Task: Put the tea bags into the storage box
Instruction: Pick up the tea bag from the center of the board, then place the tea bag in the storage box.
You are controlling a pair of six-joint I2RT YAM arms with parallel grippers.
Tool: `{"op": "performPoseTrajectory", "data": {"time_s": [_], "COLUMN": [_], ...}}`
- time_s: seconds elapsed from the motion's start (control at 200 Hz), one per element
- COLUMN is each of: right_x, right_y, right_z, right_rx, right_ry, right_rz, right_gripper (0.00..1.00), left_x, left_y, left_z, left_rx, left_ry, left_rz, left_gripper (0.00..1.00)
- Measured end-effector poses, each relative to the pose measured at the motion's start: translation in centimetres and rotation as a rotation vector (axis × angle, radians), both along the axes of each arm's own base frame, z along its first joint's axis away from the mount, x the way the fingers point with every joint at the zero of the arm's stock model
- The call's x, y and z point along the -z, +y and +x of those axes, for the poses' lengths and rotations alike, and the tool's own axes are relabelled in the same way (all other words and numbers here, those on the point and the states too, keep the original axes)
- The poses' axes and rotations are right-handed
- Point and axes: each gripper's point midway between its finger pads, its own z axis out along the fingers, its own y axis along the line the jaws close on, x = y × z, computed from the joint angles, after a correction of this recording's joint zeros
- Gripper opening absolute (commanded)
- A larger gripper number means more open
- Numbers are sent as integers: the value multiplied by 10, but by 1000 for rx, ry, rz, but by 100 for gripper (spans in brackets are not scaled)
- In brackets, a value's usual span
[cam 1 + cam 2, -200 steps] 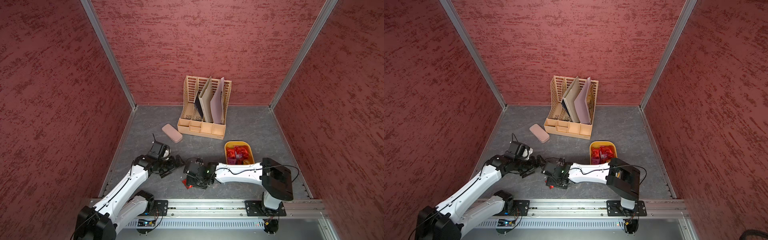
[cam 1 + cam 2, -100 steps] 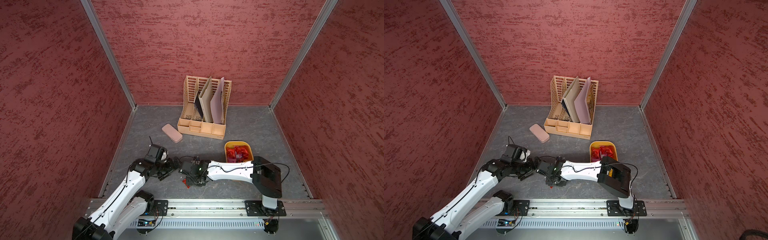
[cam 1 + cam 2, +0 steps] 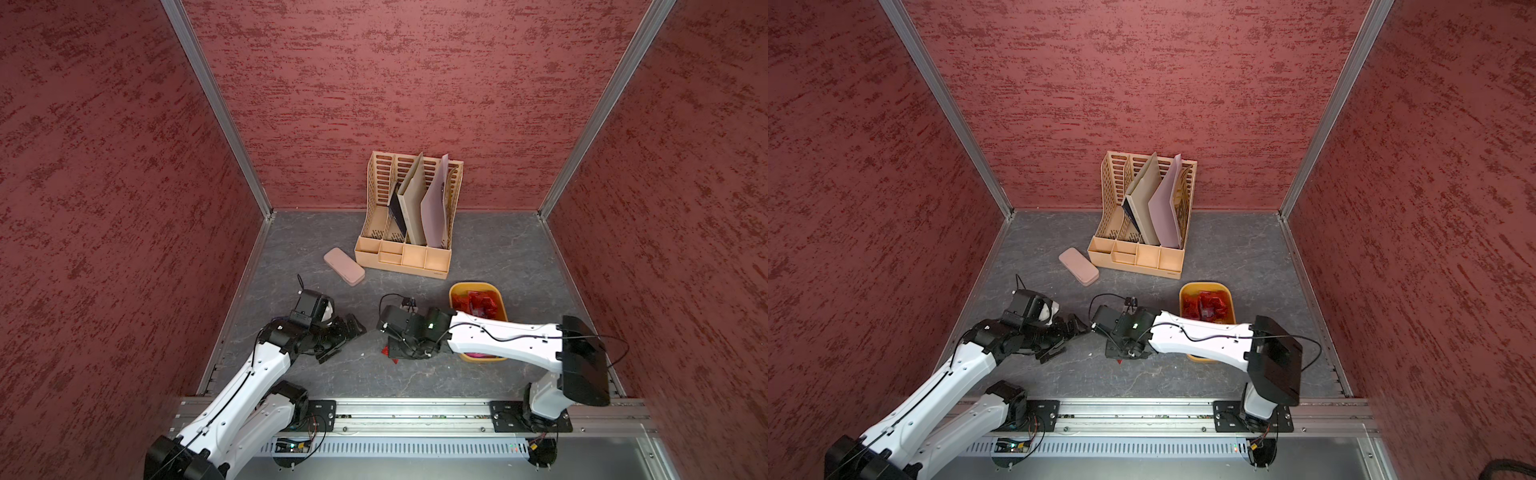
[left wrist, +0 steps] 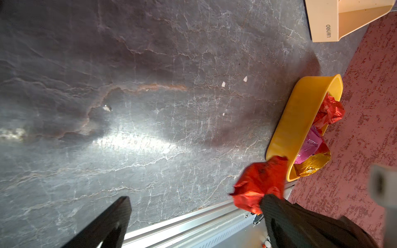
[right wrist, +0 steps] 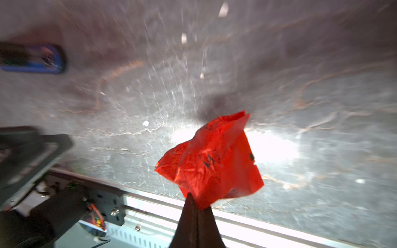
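My right gripper will next swing outward and over the red tea bags in the storage box (image 3: pixel 457 287) to let go of the crumpled one there, because that one still hangs outside.
The mustard-yellow storage box (image 3: pixel 457 287) (image 3: pixel 1188 291) (image 4: pixel 296 120) stands at the right of the floor. It holds several tea bags (image 3: pixel 476 305) (image 3: pixel 1208 305), red (image 4: pixel 328 109), pink (image 4: pixel 311 146) and gold (image 4: pixel 313 164). My right gripper (image 3: pixel 392 353) (image 3: pixel 1121 355) (image 5: pixel 196 199) is left of the box, low over the floor, shut on one red tea bag (image 3: pixel 385 352) (image 5: pixel 212 158) (image 4: pixel 257 184). The left gripper (image 3: pixel 345 338) (image 3: pixel 1067 338) (image 4: pixel 195 199) stands open just left of it, with nothing between its fingers.
A beige slotted file organiser (image 3: pixel 409 216) with folders stands at the back wall. A pink oblong case (image 3: pixel 344 266) lies in front of it to the left. The metal rail (image 3: pixel 415 411) runs along the front edge. Red walls close in three sides. Small white scraps (image 4: pixel 223 84) dot the floor.
My right gripper has shut on the red tea bag that lay under it. Its elbow swung left, then back right. The left gripper stayed open, roughly in place.
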Motion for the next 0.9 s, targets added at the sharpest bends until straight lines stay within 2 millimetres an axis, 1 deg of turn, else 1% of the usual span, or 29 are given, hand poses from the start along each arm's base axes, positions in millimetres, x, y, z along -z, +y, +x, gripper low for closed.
{"op": "performPoseTrajectory", "data": {"time_s": [0.06,0.13,0.195,0.235,0.341,0.406,0.461,0.541,0.631,0.731,0.887,0.902], "right_x": [-18,-37,-51,-58,-67,-68,-66,-57,-42,-25,-2,1], "right_y": [-16,-41,-70,-92,-145,-172,-190,-206,-217,-224,-226,-225], "right_z": [7,17,28,36,57,69,77,85,90,92,99,100], "right_rx": [28,74,130,176,303,375,422,465,492,514,543,545], "right_ry": [-34,-71,-106,-128,-170,-188,-189,-171,-131,-83,-30,-21], "right_rz": [16,35,49,54,55,47,31,4,-20,-35,-4,0], "right_gripper": [0,0,0,0,0,0,0,0,0,0,0,1], "left_x": [3,4,2,0,-5,-7,-8,-6,-7,-17,-37,-39], "left_y": [-2,-5,-10,-14,-22,-28,-33,-34,-33,-31,-24,-24], "left_z": [1,1,2,4,7,9,10,10,12,18,30,31], "left_rx": [6,21,38,50,84,104,119,128,123,116,102,100], "left_ry": [11,17,14,10,-7,-16,-19,-16,-24,-59,-141,-146], "left_rz": [4,9,11,13,20,23,25,33,46,62,67,66], "left_gripper": [100,100,100,100,100,100,100,100,100,100,100,100]}}
